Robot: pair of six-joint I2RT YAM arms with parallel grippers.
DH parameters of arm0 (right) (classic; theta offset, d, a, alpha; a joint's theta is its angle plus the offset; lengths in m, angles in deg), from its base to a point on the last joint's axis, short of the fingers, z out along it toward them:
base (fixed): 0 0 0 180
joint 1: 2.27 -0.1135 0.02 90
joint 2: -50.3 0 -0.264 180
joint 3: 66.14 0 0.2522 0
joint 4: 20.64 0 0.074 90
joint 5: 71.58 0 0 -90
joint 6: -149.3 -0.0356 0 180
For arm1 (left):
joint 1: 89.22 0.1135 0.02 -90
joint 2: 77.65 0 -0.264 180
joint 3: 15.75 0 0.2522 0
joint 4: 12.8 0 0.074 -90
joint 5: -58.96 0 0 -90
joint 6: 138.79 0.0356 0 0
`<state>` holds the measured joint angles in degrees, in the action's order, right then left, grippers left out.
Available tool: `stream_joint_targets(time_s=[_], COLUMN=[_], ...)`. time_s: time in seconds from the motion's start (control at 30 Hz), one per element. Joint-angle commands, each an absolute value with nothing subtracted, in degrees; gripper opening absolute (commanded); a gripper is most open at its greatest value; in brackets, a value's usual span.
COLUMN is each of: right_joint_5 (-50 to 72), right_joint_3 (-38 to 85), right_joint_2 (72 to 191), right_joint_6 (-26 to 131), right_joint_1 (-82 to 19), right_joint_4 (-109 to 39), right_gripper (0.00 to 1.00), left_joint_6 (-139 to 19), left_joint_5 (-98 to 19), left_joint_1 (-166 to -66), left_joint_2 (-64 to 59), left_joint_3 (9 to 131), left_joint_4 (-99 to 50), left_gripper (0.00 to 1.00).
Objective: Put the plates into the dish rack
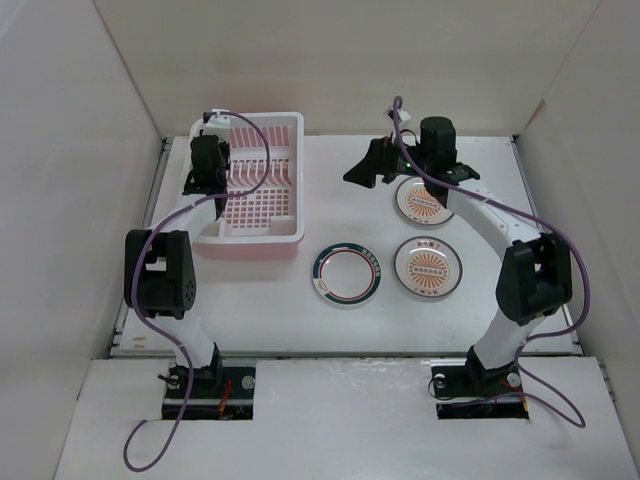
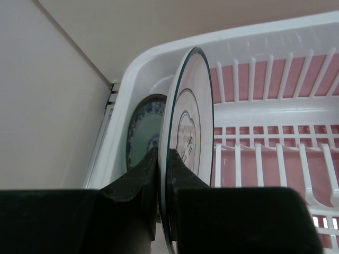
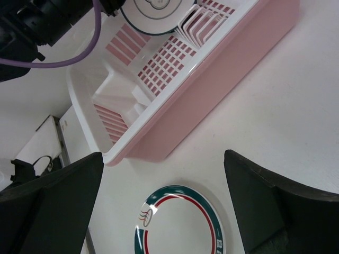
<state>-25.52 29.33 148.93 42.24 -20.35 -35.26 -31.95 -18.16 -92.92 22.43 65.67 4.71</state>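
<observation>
The white plate comes down a little with my left gripper next, before its release beside the pale green plate.
The pink dish rack (image 1: pixel 262 190) stands at the back left. My left gripper (image 2: pixel 163 154) is shut on the rim of the white plate with dark rings (image 2: pixel 190 127) and holds it on edge inside the rack. The pale green plate (image 2: pixel 142 132) with a blue floral pattern stands behind it at the rack's end wall. My right gripper (image 1: pixel 360 172) is open and empty above the table, right of the rack. The green-rimmed plate (image 1: pixel 348 272) lies flat in the middle. It also shows below the open fingers in the right wrist view (image 3: pixel 180 225). Two orange sunburst plates (image 1: pixel 425 200) (image 1: pixel 428 267) lie flat at the right.
White walls enclose the table on the left, back and right. The rack's upright tines (image 2: pixel 265 153) run to the right of the held plate. The left arm (image 1: pixel 160 270) reaches along the rack's left side. A purple cable (image 1: pixel 262 150) arcs over the rack.
</observation>
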Motion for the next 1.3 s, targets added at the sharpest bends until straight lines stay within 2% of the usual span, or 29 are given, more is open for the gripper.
stream_joint_targets(time_s=[0.0,0.53,0.6,0.7,0.77,0.83,0.93,1.03,1.2,1.27], right_joint_5=[-26.14,-26.14,-26.14,-26.14,-26.14,-26.14,-26.14,-26.14,-26.14,-26.14], right_joint_3=[31.91,31.91,31.91,31.91,31.91,31.91,31.91,31.91,31.91,32.43], right_joint_2=[149.79,150.32,150.32,150.32,150.32,150.32,150.32,150.32,150.32,150.93], right_joint_6=[43.66,43.66,43.66,43.66,43.66,43.66,43.66,43.66,43.66,43.66], right_joint_1=[-20.9,-21.43,-21.43,-21.43,-21.43,-21.43,-21.43,-21.95,-21.95,-21.95], right_joint_4=[-33.17,-33.17,-33.17,-33.17,-33.17,-33.17,-33.17,-33.17,-33.17,-33.17], right_gripper=[1.0,1.0,1.0,1.0,1.0,1.0,1.0,1.0,1.0,1.0], left_joint_6=[-33.15,-40.62,-40.62,-40.62,-40.62,-40.01,-40.0,-40.0,-40.0,-40.52], left_joint_5=[-18.91,-20.84,-21.37,-21.37,-21.37,-22.07,-22.08,-22.68,-23.83,-24.36], left_joint_1=[-92.91,-91.59,-90.98,-90.98,-90.98,-90.98,-90.98,-90.98,-90.98,-90.98], left_joint_2=[22.46,26.94,26.94,26.94,26.94,26.25,25.62,24.4,22.29,20.97], left_joint_3=[68.68,71.14,71.14,70.52,70.52,70.52,69.99,69.99,71.31,72.71], left_joint_4=[9.39,2.09,1.57,1.57,1.57,1.57,1.57,0.96,-0.71,-2.03], left_gripper=[0.0,0.02,0.06,0.21,0.24,0.34,0.38,0.47,0.48,0.52])
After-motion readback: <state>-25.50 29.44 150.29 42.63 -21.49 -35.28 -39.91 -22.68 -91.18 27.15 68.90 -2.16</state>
